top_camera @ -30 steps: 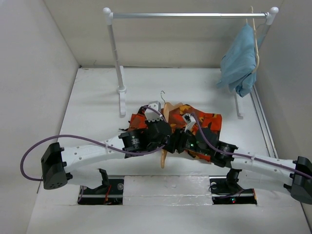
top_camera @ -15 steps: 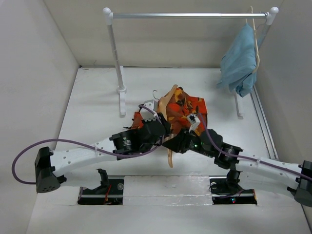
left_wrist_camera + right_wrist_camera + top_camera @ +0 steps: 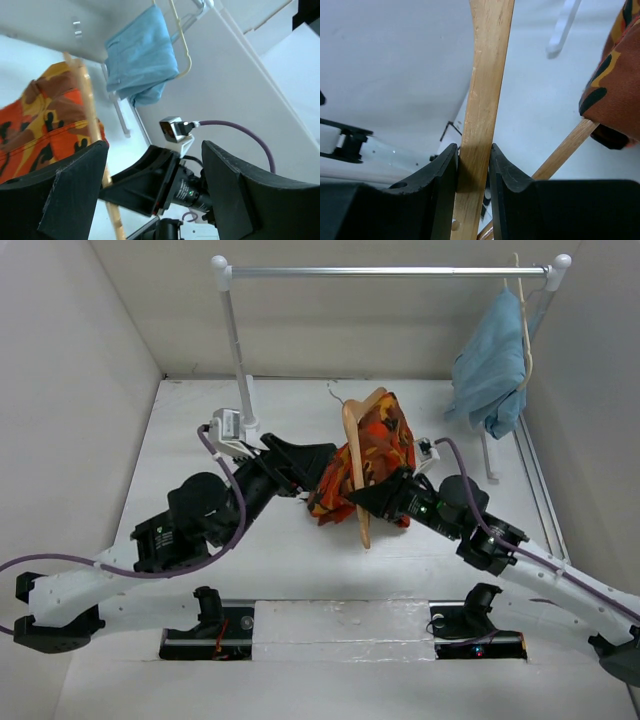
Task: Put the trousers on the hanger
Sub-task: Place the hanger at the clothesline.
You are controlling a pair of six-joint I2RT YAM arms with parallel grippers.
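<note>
I need to move my right gripper up and outward next, to the bar's empty part [image 3: 474, 272] by the blue garment. I should hook the hanger [image 3: 357, 465] there and let go.
The light wooden hanger [image 3: 357, 465] is lifted off the table and tilted, hook [image 3: 335, 392] toward the back. The orange camouflage trousers [image 3: 376, 448] hang bunched over its crossbar. My right gripper [image 3: 360, 496] is shut on the hanger's lower arm; in the right wrist view both pads press on the wood [image 3: 479, 100] at my right gripper [image 3: 474, 152], with the trousers [image 3: 615, 85] at the right edge. My left gripper [image 3: 318, 468] stands open just left of the cloth, nothing between its fingers. The left wrist view shows that left gripper [image 3: 154, 150], the trousers [image 3: 35, 125] and the hanger [image 3: 89, 107].
A white clothes rack stands at the back, its rail [image 3: 390, 272] overhead and its left post [image 3: 240, 370] near my left arm. A light blue garment [image 3: 490, 360] hangs on another hanger at the rail's right end, seen as the blue garment [image 3: 142, 55] too. Walls close in on both sides.
The hanger with the trousers rose from the table and moved back toward the rack. My left gripper opened, let go of the cloth and drew off to the left. The right gripper kept its hold.
</note>
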